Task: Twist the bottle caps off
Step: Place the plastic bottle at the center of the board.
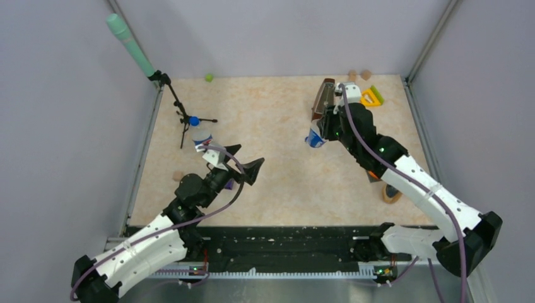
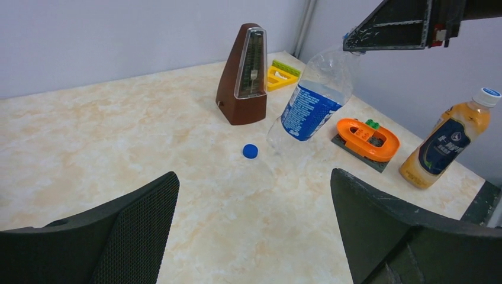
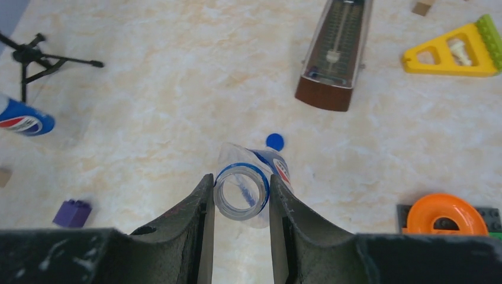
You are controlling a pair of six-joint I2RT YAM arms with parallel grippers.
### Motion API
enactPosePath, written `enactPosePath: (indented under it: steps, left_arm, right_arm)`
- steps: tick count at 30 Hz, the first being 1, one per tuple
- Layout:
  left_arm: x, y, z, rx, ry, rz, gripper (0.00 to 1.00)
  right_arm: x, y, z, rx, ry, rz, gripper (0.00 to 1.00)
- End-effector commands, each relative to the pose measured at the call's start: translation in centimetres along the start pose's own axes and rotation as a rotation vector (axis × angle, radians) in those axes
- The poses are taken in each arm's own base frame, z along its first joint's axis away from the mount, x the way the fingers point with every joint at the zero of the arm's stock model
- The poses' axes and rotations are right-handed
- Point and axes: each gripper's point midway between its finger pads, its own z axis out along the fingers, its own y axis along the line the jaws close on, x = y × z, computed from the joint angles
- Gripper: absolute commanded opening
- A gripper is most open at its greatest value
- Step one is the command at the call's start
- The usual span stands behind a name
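The bottle's neck is capless, so next I need to move my right gripper down and away from the loose cap, set the bottle's base on the tabletop by the metronome and let go of the neck.
My right gripper (image 3: 241, 179) is shut on the open, capless neck of a clear bottle with a blue label (image 3: 260, 168). It holds the bottle tilted (image 2: 312, 100), with the base low by the table. A loose dark blue cap (image 3: 274, 141) lies on the table beside it (image 2: 250, 151). A second blue-label bottle (image 1: 202, 136) near the tripod wears a dark blue cap (image 1: 194, 120). An orange juice bottle (image 2: 443, 145) at the right wears a pale white-blue cap (image 2: 490, 94). My left gripper (image 2: 254, 177) is open and empty, well above the table, apart from them.
A brown metronome (image 2: 244, 74) stands behind the held bottle. A yellow triangle toy (image 3: 456, 50) and an orange ring on a dark plate (image 2: 367, 139) lie nearby. A small tripod (image 1: 183, 113), a purple cube (image 3: 72, 213) and enclosure walls bound the left side.
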Motion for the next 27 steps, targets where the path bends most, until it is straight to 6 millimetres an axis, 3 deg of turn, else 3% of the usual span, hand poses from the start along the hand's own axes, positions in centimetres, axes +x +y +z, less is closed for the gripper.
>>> enactPosePath:
  steps: [1, 7, 16, 27]
  left_arm:
    - [-0.6, 0.9, -0.5, -0.050, -0.045, -0.017, 0.98]
    - [-0.5, 1.3, -1.1, -0.065, -0.048, -0.010, 0.98]
    - [-0.1, 1.3, -1.5, -0.060, -0.030, 0.010, 0.98]
    - [0.1, 1.7, -1.6, -0.078, -0.034, 0.014, 0.98]
  right_arm:
    - [-1.4, -3.3, 1.1, 0.146, 0.000, 0.005, 0.00]
    - [-1.0, -5.4, 3.4, 0.207, 0.016, 0.043, 0.00]
    - [-0.5, -6.7, 6.5, 0.234, 0.063, 0.034, 0.00]
    - [-0.9, -8.3, 8.8, 0.259, 0.066, 0.041, 0.00]
